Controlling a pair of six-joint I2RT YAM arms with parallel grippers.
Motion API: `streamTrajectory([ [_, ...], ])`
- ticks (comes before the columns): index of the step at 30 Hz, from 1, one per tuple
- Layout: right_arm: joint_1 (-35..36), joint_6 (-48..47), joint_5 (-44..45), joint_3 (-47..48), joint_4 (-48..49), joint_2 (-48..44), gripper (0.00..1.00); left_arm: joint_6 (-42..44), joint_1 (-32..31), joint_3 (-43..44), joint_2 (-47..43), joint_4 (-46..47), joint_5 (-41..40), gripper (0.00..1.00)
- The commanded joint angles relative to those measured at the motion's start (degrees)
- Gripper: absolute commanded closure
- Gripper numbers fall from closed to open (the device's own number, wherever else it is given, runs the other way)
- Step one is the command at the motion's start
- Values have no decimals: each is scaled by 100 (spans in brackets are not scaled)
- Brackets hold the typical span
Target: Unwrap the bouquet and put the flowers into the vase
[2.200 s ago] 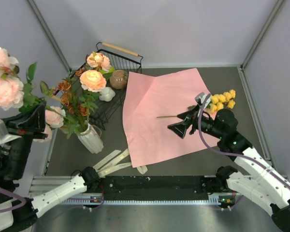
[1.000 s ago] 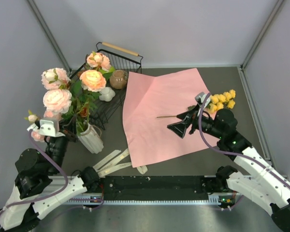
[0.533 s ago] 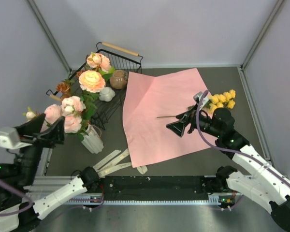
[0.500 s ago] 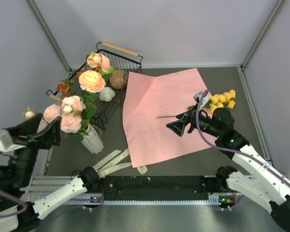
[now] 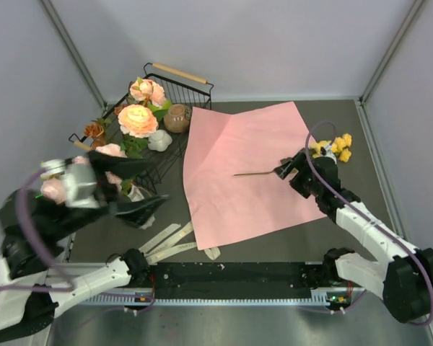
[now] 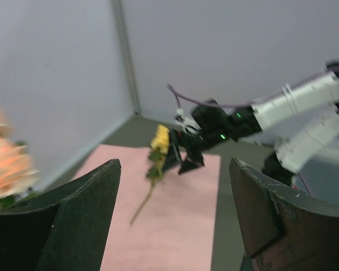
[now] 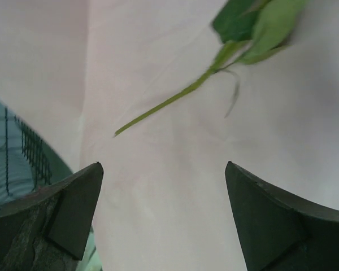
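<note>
Next, my right gripper moves outward and down onto the leafy stem near the yellow blooms, since the stem still lies beyond its open fingers.
The pink wrapping paper (image 5: 238,180) lies spread flat on the table. The yellow flowers (image 5: 332,146) lie at its right edge, their green stem (image 5: 254,173) pointing left across the paper. My right gripper (image 5: 283,170) hovers open over that stem (image 7: 169,101), nothing between its fingers (image 7: 164,164). Pink roses (image 5: 110,151) and peach roses (image 5: 137,120) stand at the left, over the white vase (image 5: 134,193), which my left gripper (image 5: 159,180) mostly hides. The left gripper (image 6: 174,164) is open and empty, looking across at the yellow flowers (image 6: 160,138).
A black wire basket (image 5: 180,83) at the back left holds a brown pot (image 5: 177,119) and a small white pot (image 5: 159,140). Cream ribbon strips (image 5: 169,241) lie near the front edge. Grey walls close in both sides.
My left gripper has opened and let go of the pink roses, then swung in front of the vase. My right gripper has moved right and down toward the yellow flowers' stem.
</note>
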Motion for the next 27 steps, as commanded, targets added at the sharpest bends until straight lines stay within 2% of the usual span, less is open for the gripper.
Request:
streamTrajectory([
  [1, -661, 985, 543, 31, 94, 456, 11, -306, -27, -501, 1054, -21, 1881, 19],
  [2, -723, 1003, 971, 83, 102, 605, 11, -395, -27, -651, 1170, 145, 2135, 21],
  [4, -1003, 1143, 1238, 110, 164, 817, 19, -685, -27, -1089, 1477, 653, 2365, 23],
  [7, -1425, 1477, 1134, 154, 593, 1370, 27, -1054, -36, -1547, 1863, 1086, 2612, 27],
  [9, -1602, 1565, 748, 189, 1118, 1869, 33, -1326, -36, -1784, 2180, 1219, 2656, 31],
  [14, -1655, 1355, 291, 461, 1894, 2855, 36, -1670, -71, -2120, 2621, 1333, 2630, 37],
  [22, -1655, 942, 412, 716, 3178, 4059, 46, -1951, -106, -2507, 2683, 1509, 2560, 38],
  [25, -1690, 968, 334, 979, 3292, 4376, 63, -1995, -115, -2524, 2692, 1571, 2542, 38],
  [26, -1690, 959, 290, 1024, 3467, 4516, 73, -2013, -115, -2516, 2709, 1562, 2507, 38],
  [27, -1682, 959, 281, 1068, 3564, 4570, 76, -2022, -115, -2481, 2727, 1562, 2498, 38],
])
